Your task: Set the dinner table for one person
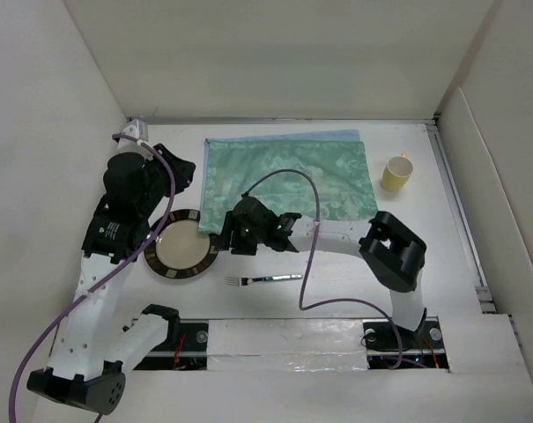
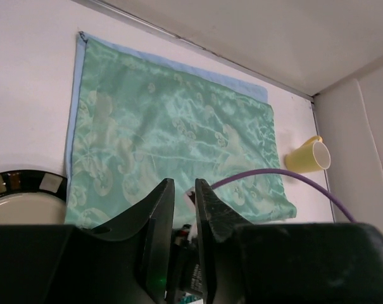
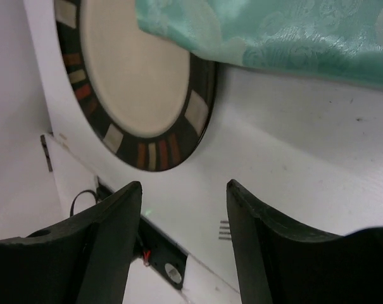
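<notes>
The plate's dark rim lies below the robot's right gripper, most of it sticking out from under the corner of the mat, so the gripper needs to go down to its left in the top view next and close on the uncovered rim.
On the white dinner table lies a pale green patterned mat. A round plate with a dark patterned rim sits at its near left corner. A fork lies in front, and a yellow cup stands at the right. My right gripper is open and empty, low beside the plate's right edge. In the right wrist view the mat corner overlaps the plate. My left gripper hangs over the table left of the mat, its fingers almost together and empty.
White walls close in the table at the left, back and right. A purple cable arcs over the mat from the right arm. The fork's tines show between the right fingers. The left wrist view shows the mat, cup and plate rim.
</notes>
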### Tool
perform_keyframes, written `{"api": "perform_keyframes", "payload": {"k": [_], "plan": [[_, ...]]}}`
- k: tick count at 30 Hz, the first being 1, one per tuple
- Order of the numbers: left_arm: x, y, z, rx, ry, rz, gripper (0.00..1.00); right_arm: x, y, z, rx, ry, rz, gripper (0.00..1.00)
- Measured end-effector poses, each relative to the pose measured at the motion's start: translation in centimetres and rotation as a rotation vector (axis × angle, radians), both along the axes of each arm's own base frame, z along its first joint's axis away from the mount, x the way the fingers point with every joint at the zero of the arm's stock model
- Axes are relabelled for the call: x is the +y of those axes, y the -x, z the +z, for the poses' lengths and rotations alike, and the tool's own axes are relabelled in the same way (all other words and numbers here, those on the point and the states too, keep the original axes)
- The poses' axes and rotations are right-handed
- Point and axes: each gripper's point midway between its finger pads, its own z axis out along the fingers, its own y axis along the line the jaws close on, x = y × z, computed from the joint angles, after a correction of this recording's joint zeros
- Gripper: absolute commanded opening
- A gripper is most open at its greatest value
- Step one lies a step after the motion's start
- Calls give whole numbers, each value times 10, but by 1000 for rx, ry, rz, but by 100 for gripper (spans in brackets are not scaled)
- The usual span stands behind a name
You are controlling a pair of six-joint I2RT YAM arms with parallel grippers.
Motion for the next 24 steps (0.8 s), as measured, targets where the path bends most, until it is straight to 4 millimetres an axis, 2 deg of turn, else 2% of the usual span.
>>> {"api": "perform_keyframes", "payload": {"k": [4,5,6,7,10,13,14,16,17,20,24], "plan": [[-8,3,0,-1,3,-34,19,12,-2,-30,58,29,-43,60],[-11,4,0,-1,3,-43,19,13,-2,-31,60,30,-46,60],[-13,5,0,-1,2,-51,19,16,-1,-47,84,49,-57,59],[-15,6,0,-2,-1,-60,19,19,1,-54,98,64,-61,58],[-20,8,0,-3,-6,-77,20,47,2,-54,100,31,-54,55],[-24,10,0,-7,-15,-89,20,66,12,-55,107,10,-40,49],[-25,11,0,-8,-17,-93,20,70,16,-56,112,5,-37,40],[-26,12,1,-13,-24,-95,20,76,22,-62,129,-5,-41,28],[-26,13,1,-15,-28,-93,20,81,24,-63,142,-22,-51,15],[-21,14,1,-19,-44,-75,20,93,22,-51,164,-95,-86,0],[-15,14,8,-35,-67,-45,20,106,30,-38,153,-144,-61,0]]}}
